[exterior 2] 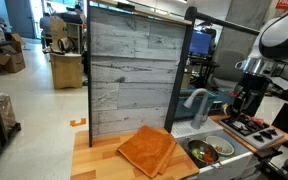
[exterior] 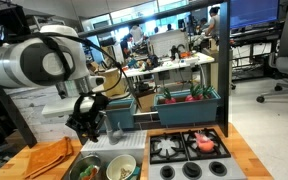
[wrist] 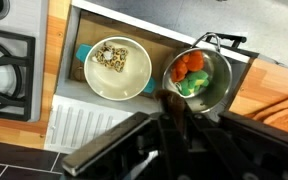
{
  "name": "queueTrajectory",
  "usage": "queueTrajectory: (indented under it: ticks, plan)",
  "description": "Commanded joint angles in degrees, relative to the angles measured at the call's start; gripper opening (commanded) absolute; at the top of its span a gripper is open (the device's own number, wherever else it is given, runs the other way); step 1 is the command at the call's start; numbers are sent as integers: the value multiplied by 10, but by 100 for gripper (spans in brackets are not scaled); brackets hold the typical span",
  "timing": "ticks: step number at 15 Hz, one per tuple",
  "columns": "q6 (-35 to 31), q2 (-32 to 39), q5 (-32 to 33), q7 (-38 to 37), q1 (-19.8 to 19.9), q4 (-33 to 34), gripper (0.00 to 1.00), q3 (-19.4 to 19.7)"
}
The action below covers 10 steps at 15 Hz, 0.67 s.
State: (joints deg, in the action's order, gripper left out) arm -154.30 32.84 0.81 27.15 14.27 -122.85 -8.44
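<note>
I will next lower my gripper a little and then let go of the brown object, because it is already close to where I will drop it and only needs to come down slightly.
My gripper (wrist: 174,112) hangs above a toy sink (wrist: 144,30), shut on a small brown object (wrist: 170,101) that pokes out between the fingertips. Directly below it sit a white bowl (wrist: 117,68) with teal handles, holding a small leopard-print toy, and a metal pot (wrist: 197,78) with red and green toy vegetables. The brown object hovers over the gap between them, nearer the pot's rim. In both exterior views the gripper (exterior: 89,126) (exterior 2: 244,104) is raised above the pot (exterior: 88,168) (exterior 2: 206,150) and bowl (exterior: 121,167).
A toy stove (exterior: 189,147) (wrist: 4,60) lies beside the sink. An orange cloth (exterior: 49,158) (exterior 2: 146,148) lies on the wooden counter on the other side. A faucet (exterior 2: 196,100) and a grey plank back wall (exterior 2: 129,70) stand behind.
</note>
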Motion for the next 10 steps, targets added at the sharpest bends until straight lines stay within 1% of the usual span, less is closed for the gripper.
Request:
queueTrajectory:
  ticks: [1,3,4,5,6,8,9,10]
  plan:
    - [-58,17,24,-20,-31,-6,3,29]
    - [-84,32,43,-41,-49,-2,3,52]
    - [-91,38,53,-53,-57,0,36,63]
    - [-96,42,60,-67,-65,1,36,75]
    - [-75,34,48,-46,-42,-2,17,48]
    - [-82,41,55,-57,-49,-1,32,60]
    - [-84,43,56,-57,-50,-1,62,62]
    - [-86,43,52,-53,-43,2,62,57]
